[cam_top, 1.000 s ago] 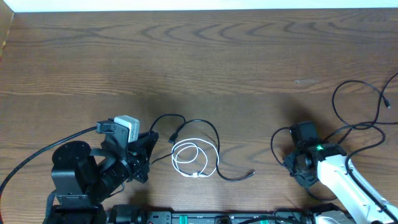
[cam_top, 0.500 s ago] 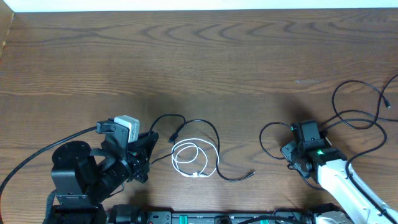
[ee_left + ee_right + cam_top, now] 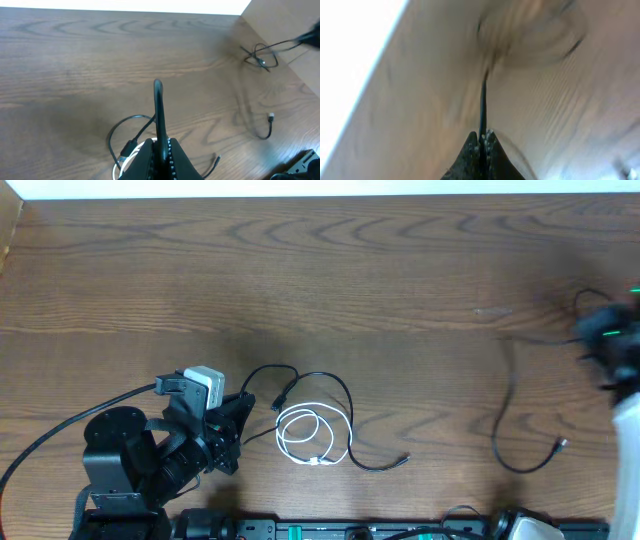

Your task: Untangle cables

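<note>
The second black cable already trails apart from the coil, so my right gripper carries it farther to the right in the overhead view next and releases it.
My left gripper (image 3: 238, 415) (image 3: 161, 147) is shut on a black cable (image 3: 158, 100) that rises straight up between its fingers. That cable (image 3: 338, 392) loops around a white cable (image 3: 303, 435) (image 3: 124, 162) coiled just right of the gripper, and ends in a small plug (image 3: 405, 460). My right gripper (image 3: 598, 330) (image 3: 482, 136) is a blur at the far right edge. It is shut on a second black cable (image 3: 483, 102). That cable (image 3: 503, 442) trails down to a plug (image 3: 561, 444) on the wood, well apart from the coil.
The left arm's base (image 3: 120, 460) and its thick black wire (image 3: 60, 435) fill the lower left corner. A rail (image 3: 330, 530) runs along the near edge. The table's far edge (image 3: 320, 196) meets a white strip.
The right gripper closed on its black cable and swung fast up and to the right, dragging that cable away from the centre. The left arm and the coil did not move.
</note>
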Controlling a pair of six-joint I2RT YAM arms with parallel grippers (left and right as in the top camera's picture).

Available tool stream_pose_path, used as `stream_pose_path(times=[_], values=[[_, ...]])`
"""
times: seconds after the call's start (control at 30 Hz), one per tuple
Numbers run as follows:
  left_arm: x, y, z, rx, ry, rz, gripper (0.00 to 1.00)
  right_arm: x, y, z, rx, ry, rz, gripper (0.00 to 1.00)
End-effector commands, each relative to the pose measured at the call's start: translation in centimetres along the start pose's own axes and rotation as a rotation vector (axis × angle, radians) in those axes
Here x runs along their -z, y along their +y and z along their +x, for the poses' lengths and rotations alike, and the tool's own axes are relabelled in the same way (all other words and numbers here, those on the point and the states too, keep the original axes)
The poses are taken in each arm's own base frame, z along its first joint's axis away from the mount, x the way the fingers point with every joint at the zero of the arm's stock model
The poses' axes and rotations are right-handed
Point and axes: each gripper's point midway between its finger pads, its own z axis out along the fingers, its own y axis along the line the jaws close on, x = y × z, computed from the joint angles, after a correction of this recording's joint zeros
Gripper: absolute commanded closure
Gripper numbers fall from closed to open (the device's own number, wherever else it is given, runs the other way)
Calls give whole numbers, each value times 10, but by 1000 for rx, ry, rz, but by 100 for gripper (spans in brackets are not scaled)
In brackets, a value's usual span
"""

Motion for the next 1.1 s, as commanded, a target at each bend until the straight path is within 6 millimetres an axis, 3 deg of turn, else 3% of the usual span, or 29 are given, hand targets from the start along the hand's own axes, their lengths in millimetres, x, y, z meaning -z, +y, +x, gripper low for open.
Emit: stream_pose_path(times=[0.0, 0.07, 0.17, 0.23, 0.33, 0.57, 0.8, 0.9, 0.93, 1.07], values=[[2, -2, -3, -21, -9, 4, 92, 29, -26, -73, -55, -173, 41, 99], [2, -2, -3, -21, -9, 4, 92, 37, -48, -104, -123, -248, 73, 99], [2, -2, -3, -21, -9, 4, 92, 35, -80, -130, -195, -292, 106, 99], [2, -2, -3, -20, -9, 4, 92, 26, -97, -136, -233, -277, 114, 99], [2, -2, -2, -20, -8, 4, 92, -4, -112, -140, -286, -201, 69, 99], [2, -1, 0, -14, 1, 3, 92, -83, -93, -123, -321, 45, -195, 98], [2, -1, 7, 4, 29, 3, 92, -132, -89, -102, -322, 270, -274, 96], [2, -1, 7, 4, 28, 3, 92, -138, -93, -95, -289, 316, -254, 13], [2, -1, 7, 4, 28, 3, 92, -138, -96, -92, -291, 323, -229, 1], [2, -1, 7, 4, 28, 3, 92, -138, -113, -73, -318, 375, -108, 1]])
